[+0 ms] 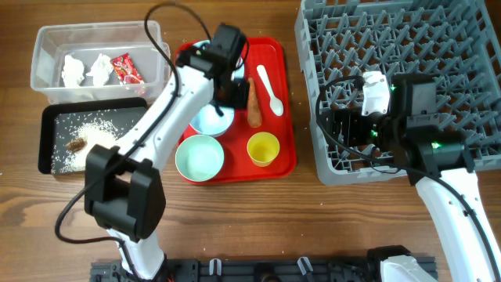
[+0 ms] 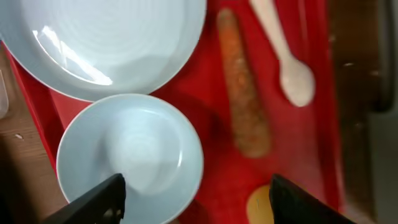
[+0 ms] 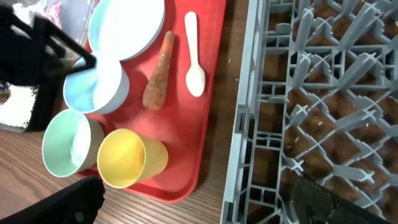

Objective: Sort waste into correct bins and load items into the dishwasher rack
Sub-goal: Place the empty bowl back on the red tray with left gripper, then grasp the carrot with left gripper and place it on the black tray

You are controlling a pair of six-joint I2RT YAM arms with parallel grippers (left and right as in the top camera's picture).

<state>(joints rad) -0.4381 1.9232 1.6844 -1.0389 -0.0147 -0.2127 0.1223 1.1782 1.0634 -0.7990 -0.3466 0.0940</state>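
My left gripper will move toward the spoon next and go down onto the carrot's middle [image 1: 253, 104] [image 2: 242, 85], which is uncovered between the white bowl and the spoon.
My left gripper [image 1: 233, 92] [image 2: 196, 208] is open and empty above the red tray, over the white bowl [image 1: 213, 120] [image 2: 130, 155] and beside the orange carrot [image 1: 255, 106] [image 2: 242, 93]. The pale blue plate [image 2: 106, 43] is mostly hidden under the arm in the overhead view. The white spoon [image 1: 270, 88], mint-green bowl [image 1: 200, 157] and yellow cup [image 1: 263, 149] also sit on the tray. My right gripper [image 1: 340, 127] [image 3: 199, 208] is open and empty at the left edge of the grey dishwasher rack [image 1: 407, 47].
The red serving tray [image 1: 286, 117] lies in the middle. The clear tub [image 1: 47, 86] at the far left holds white tissues [image 1: 86, 69] and the red wrapper [image 1: 125, 69]. The black tray [image 1: 47, 117] below it holds rice [image 1: 94, 133] and a brown scrap [image 1: 77, 144].
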